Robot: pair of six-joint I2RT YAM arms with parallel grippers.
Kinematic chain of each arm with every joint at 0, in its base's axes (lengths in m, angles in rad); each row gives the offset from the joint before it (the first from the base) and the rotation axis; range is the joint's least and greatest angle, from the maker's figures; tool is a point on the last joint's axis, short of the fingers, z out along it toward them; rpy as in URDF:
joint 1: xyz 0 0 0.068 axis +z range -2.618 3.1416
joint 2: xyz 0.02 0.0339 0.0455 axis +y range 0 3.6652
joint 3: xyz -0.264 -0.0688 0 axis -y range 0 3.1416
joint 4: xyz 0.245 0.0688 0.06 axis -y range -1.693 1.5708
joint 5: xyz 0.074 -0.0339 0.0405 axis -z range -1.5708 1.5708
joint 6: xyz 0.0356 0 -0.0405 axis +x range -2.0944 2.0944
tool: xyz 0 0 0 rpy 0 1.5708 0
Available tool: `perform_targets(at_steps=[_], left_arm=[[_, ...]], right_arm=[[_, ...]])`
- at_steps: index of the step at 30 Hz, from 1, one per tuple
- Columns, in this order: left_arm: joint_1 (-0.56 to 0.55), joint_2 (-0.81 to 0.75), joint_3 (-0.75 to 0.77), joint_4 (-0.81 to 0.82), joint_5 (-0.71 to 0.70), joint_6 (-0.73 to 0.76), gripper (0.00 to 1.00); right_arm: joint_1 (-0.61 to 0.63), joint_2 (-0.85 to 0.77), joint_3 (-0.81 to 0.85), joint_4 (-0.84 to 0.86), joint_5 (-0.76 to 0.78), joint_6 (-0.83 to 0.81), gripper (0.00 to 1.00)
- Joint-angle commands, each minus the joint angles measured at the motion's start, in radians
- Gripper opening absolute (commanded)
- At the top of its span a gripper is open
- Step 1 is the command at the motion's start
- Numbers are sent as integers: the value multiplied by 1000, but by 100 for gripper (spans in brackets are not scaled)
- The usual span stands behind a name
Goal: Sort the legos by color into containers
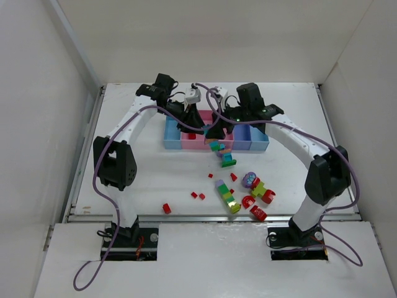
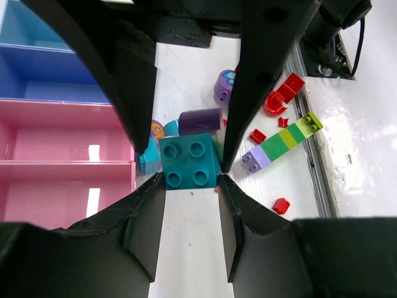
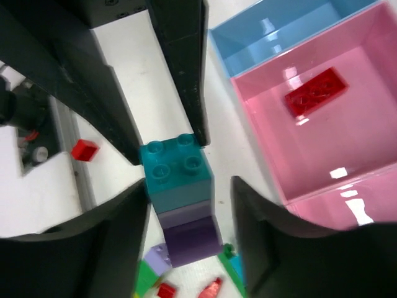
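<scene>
The light blue bin (image 1: 172, 136) is bluish like the teal brick, so my left gripper will next go left in the top view over it and release the brick.
A teal brick (image 2: 189, 162) is pinched at its sides by my left gripper (image 2: 191, 180), which is shut on it. In the right wrist view the same teal brick (image 3: 177, 171) tops a lavender and dark purple piece (image 3: 189, 233). My right gripper (image 3: 189, 186) straddles this stack with its jaws open, and a gap shows beside the right finger (image 3: 260, 230). Both grippers meet just in front of the containers (image 1: 170, 133). A red brick (image 3: 315, 92) lies in a pink bin (image 3: 322, 155).
Loose legos lie on the white table nearer the arms: a purple-green-yellow strip (image 1: 227, 195), red pieces (image 1: 257, 213), a red single (image 1: 166, 208) and a mixed cluster (image 1: 224, 156). A light blue bin (image 3: 273, 37) adjoins the pink one. White walls enclose the table.
</scene>
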Motion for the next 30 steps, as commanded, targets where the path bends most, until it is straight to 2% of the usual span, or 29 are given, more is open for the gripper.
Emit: perform_targets(at_steps=[1,2,4,6,7,8,13,14,15,18,22,26,27,30], left_arm=[[6,-7,21,-23,60,21,0],[6,-7,20,-23,60,21,0],[6,2,20,-23,60,21,0],[6,2,20,-23,60,21,0],[6,2,20,-23,60,21,0],[6,2,20,-23,60,21,0],[17,2,20,-23,60,21,0],[17,2,20,-23,60,21,18],[17,2,20,-23,60,21,29],[8,2,20,-23,60,21,53],[-2,11,30,-23,51,12,50],[-2,21,39,-23,32,1,23],[-2,21,39,-23,32,-8,22],[-2,40,48,-23,32,-42,29]], right_arm=[[-5,24,49,-12,-72,-24,56],[-5,24,49,-12,-84,-24,41],[-5,33,49,11,-93,-24,20],[-5,33,49,20,-103,-15,13],[-5,33,49,21,-103,-15,4],[-5,33,49,21,-103,-15,0],[-5,15,49,11,-54,-15,0],[-5,4,49,11,-44,-15,0],[-5,4,49,11,-44,-15,0],[17,4,58,11,-3,-35,0],[26,13,86,1,-3,-44,0],[26,13,95,-9,-3,-53,0],[26,13,95,-9,-3,-54,0],[35,13,95,-9,-3,-54,0]])
